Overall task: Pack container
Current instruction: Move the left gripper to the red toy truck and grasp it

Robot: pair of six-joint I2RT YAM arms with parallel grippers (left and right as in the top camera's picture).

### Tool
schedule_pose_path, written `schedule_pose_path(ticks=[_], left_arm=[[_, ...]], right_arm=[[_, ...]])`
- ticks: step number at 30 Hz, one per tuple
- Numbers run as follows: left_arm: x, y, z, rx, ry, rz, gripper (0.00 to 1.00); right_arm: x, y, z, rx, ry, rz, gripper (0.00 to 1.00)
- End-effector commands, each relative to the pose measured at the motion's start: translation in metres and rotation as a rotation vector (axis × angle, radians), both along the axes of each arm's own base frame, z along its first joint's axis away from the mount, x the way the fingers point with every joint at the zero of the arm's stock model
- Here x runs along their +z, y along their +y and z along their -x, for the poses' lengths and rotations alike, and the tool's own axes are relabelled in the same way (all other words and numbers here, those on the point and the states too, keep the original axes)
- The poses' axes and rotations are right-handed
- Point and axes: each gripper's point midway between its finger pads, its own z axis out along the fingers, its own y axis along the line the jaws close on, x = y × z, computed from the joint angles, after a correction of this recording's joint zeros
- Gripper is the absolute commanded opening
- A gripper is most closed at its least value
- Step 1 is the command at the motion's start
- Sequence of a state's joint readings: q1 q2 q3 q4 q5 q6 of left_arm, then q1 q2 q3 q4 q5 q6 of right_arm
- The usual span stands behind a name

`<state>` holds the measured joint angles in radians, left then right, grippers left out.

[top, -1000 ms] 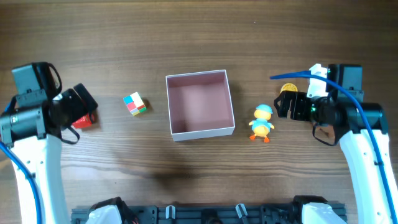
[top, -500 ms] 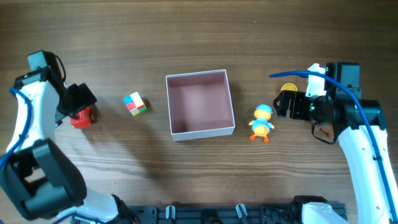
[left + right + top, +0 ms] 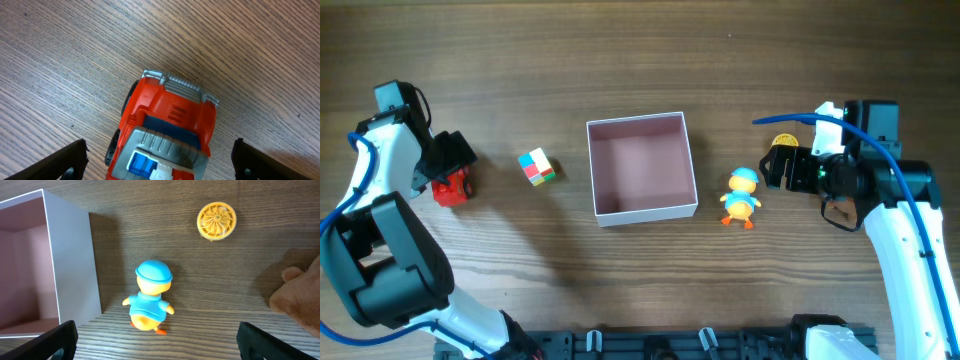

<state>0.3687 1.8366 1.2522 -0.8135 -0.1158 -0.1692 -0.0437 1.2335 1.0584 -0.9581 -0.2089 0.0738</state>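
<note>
My left gripper will come down on either side of the red toy truck (image 3: pixel 451 187), and then it will close.
The container (image 3: pixel 592 170) is a square shallow box with white walls and a dull pink inside, at the table's middle; nothing shows inside it. A red toy truck (image 3: pixel 451 187) lies far left. My left gripper (image 3: pixel 448 160) is open just above it; in the left wrist view the fingers (image 3: pixel 160 146) straddle the truck (image 3: pixel 167 125) with gaps on both sides. A multicoloured cube (image 3: pixel 536 167) lies left of the container. A yellow duck in blue (image 3: pixel 741 196) lies right of it. My right gripper (image 3: pixel 775 170) is open and empty beside the duck (image 3: pixel 150 297).
A yellow ribbed disc (image 3: pixel 784 143) lies by the right gripper and shows in the right wrist view (image 3: pixel 216 221). A brown plush thing (image 3: pixel 299 296) lies at the right edge. The container's white wall (image 3: pixel 70 260) stands left of the duck.
My left arm has swung round and its gripper now sits over the red truck, a little further back. The right arm and the toys have not moved.
</note>
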Motion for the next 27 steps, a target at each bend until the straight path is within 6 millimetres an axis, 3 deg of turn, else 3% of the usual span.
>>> schedule_pose_path(ticks=[1, 9, 14, 18, 22, 25, 27], left_arm=[[-0.002, 0.005, -0.001, -0.003, 0.007, -0.010, 0.96], [-0.023, 0.003, 0.004, -0.033, 0.067, 0.010, 0.95], [-0.023, 0.003, 0.004, -0.033, 0.070, 0.012, 0.86], [-0.024, 0.002, 0.004, -0.023, 0.067, 0.016, 0.68], [-0.024, 0.002, 0.005, -0.023, 0.070, 0.018, 0.64], [-0.024, 0.001, 0.007, -0.023, 0.080, 0.022, 0.70], [-0.024, -0.003, 0.008, -0.025, 0.079, 0.045, 0.61]], right_arm=[[0.006, 0.000, -0.004, -0.002, -0.015, 0.004, 1.00], [0.006, 0.000, -0.004, -0.002, -0.015, 0.004, 1.00], [0.006, 0.000, -0.004, -0.002, -0.015, 0.004, 1.00], [0.006, 0.000, -0.004, -0.002, -0.015, 0.004, 1.00], [0.006, 0.000, -0.004, -0.001, -0.015, 0.004, 1.00], [0.006, 0.000, -0.005, -0.002, -0.015, 0.004, 1.00], [0.005, 0.000, -0.005, -0.002, -0.013, 0.004, 1.00]])
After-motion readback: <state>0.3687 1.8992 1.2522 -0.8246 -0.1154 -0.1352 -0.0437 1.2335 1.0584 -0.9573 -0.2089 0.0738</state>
